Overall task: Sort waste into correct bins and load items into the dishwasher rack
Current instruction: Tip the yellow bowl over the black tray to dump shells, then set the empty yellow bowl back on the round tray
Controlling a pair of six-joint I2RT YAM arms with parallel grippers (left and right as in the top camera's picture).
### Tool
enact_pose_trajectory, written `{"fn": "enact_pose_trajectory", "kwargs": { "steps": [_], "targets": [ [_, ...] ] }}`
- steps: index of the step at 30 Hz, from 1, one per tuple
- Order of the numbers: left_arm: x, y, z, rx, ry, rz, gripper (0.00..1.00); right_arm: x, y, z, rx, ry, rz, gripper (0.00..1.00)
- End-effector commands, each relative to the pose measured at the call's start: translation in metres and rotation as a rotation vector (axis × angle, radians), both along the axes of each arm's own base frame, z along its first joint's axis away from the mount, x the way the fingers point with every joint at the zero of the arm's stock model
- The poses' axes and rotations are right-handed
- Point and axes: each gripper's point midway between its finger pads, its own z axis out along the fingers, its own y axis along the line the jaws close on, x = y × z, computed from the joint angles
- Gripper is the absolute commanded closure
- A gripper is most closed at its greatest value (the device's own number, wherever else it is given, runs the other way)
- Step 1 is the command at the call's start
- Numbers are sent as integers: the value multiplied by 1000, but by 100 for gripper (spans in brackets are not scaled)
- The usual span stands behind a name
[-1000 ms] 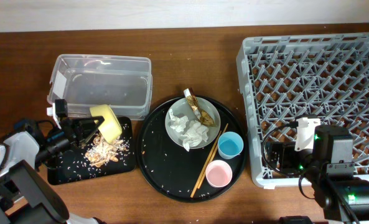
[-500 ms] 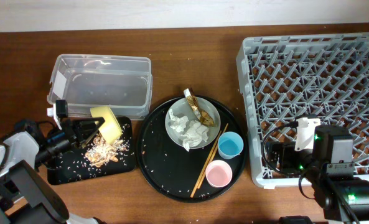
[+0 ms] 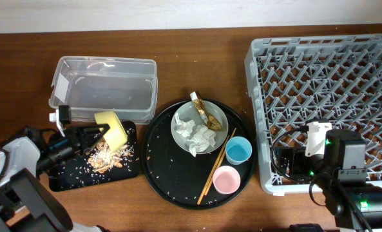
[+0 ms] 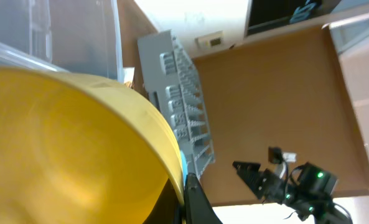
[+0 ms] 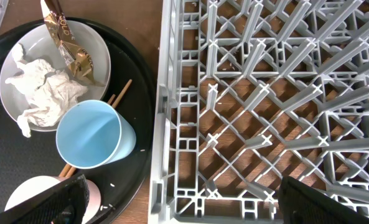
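I need to use my left gripper to put the small yellow bowl (image 3: 113, 126) down and toward the right in the overhead view, on the round black tray's open area by the grey plate.
My left gripper (image 3: 100, 135) is shut on the rim of the small yellow bowl (image 3: 113, 126) and holds it tipped on its side over the shallow black rectangular tray (image 3: 68, 177). Brownish food scraps with rice (image 3: 107, 158) lie in that tray. In the left wrist view the bowl (image 4: 60, 143) fills the lower left of the frame, with both fingers (image 4: 193, 202) against its rim. The grey plate (image 3: 219, 122) holds white tissues (image 3: 194, 134) and a gold foil wrapper (image 3: 207, 115). My right gripper (image 5: 190, 211) is open and empty over the front left edge of the dishwasher rack (image 3: 326, 84).
The clear tub (image 3: 104, 90) stands behind the black rectangular tray. On the round black tray (image 3: 171, 174) are a blue cup (image 3: 238, 150), a pink cup (image 3: 226, 179) and wooden chopsticks (image 3: 215, 169), with scattered rice grains. The rack (image 5: 265, 93) is next to the blue cup (image 5: 91, 134).
My left arm has shifted very slightly with the yellow bowl still in its grip. The right arm has not moved.
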Motion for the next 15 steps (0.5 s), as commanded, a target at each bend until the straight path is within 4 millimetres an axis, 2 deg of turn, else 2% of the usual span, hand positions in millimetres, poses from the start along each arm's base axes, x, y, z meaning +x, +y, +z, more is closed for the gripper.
{"fn": "enact_pose_trajectory", "kwargs": {
  "steps": [1, 3, 6, 8, 9, 11, 12, 15],
  "targets": [
    [-13, -20, 6, 171, -49, -94, 100, 2, 0, 9, 12, -22, -9, 2],
    [-23, -41, 10, 255, -68, -175, 100, 2, 0, 9, 12, -22, -9, 2],
    [-39, -77, 6, 372, -89, -334, 100, 2, 0, 9, 12, -22, -9, 2],
    [-49, -104, -10, 462, -43, -452, 100, 2, 0, 9, 12, -22, -9, 2],
    [-52, -115, -25, 559, 1, -508, 100, 2, 0, 9, 12, -22, -9, 2],
    [-54, -126, -41, 677, 43, -546, 100, 2, 0, 9, 12, -22, -9, 2],
    [-53, -134, -56, 811, 71, -560, 100, 2, 0, 9, 12, -22, -9, 2],
    [-52, -149, -73, 1031, 76, -553, 100, 2, 0, 9, 12, -22, -9, 2]
  ]
}}
